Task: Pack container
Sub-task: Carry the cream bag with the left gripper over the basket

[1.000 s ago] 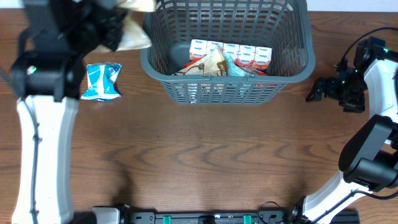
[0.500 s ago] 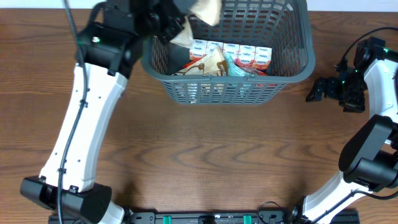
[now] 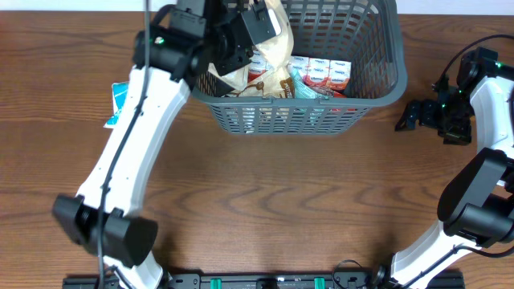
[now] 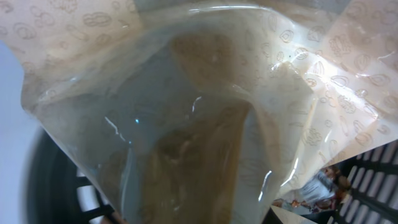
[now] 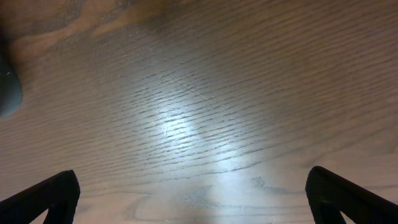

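My left gripper still has the cream bag hanging high, so next it needs to lower the bag toward the blue-and-white packet end and let go.
The container [image 3: 377,95] is a dark grey slotted basket at the top middle of the table. My left gripper [image 3: 254,32] hangs over its left half, shut on a cream, partly clear snack bag [image 3: 273,42]. In the left wrist view that bag [image 4: 205,118] fills nearly the whole frame and hides the fingers, with the basket's lattice [image 4: 373,177] at the lower right. Inside the basket lie a row of red-and-white packets [image 3: 320,71], a brown packet [image 3: 271,85] and a teal packet [image 3: 302,88]. My right gripper [image 3: 408,116] stands open over bare wood [image 5: 199,124], right of the basket.
A blue-and-white packet [image 3: 117,99] lies on the table left of the basket, partly behind my left arm [image 3: 136,136]. A dark rounded edge [image 5: 7,93] shows at the left border of the right wrist view. A black rail [image 3: 257,281] runs along the front edge.
My left arm has swung right with the cream bag, from left of the basket to over and down into its left half. The right arm has not moved.
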`<state>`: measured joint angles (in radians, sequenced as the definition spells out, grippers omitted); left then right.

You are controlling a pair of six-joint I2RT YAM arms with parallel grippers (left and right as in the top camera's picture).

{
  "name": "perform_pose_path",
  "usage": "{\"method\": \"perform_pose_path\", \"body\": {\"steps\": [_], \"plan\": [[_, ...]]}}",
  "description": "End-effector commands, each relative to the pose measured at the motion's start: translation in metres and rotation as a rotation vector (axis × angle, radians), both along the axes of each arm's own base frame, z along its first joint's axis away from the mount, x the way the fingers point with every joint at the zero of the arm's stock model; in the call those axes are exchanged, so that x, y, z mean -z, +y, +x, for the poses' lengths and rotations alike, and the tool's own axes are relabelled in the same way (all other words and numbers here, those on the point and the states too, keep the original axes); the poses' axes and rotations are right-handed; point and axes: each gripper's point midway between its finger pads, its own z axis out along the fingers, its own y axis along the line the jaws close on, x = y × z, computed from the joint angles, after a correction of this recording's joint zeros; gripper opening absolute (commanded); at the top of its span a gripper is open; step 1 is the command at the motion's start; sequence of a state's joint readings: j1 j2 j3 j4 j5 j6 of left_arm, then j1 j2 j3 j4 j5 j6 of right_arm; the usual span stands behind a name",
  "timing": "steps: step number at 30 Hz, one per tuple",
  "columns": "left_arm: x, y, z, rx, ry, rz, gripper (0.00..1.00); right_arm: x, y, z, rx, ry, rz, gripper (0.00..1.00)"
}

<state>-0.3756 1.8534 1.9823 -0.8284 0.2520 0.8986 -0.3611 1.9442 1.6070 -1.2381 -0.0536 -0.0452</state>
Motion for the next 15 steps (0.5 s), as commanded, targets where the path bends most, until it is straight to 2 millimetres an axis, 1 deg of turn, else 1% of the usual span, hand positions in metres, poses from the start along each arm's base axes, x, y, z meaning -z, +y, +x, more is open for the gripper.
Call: {"method": "perform_pose_path", "body": {"steps": [1, 5, 9, 12, 15], "plan": [[0.012, 0.001, 0.009, -0.002, 0.0, 0.043, 0.06, 0.003, 0.005, 0.0, -0.025, 0.008, 0.011, 0.99], [0.035, 0.0, 0.015, -0.005, 0.048, 0.066, 0.06, 0.003, 0.005, 0.0, -0.025, 0.009, 0.011, 0.99], [0.054, 0.0, 0.014, -0.004, 0.1, 0.087, 0.06, 0.003, 0.005, 0.0, -0.025, 0.01, 0.012, 0.99], [0.062, 0.001, 0.012, -0.003, 0.125, 0.097, 0.06, 0.003, 0.005, -0.001, -0.025, 0.011, 0.012, 0.99], [0.065, 0.002, 0.01, -0.003, 0.139, 0.102, 0.06, 0.003, 0.005, -0.001, -0.025, 0.013, 0.013, 0.99]]}}
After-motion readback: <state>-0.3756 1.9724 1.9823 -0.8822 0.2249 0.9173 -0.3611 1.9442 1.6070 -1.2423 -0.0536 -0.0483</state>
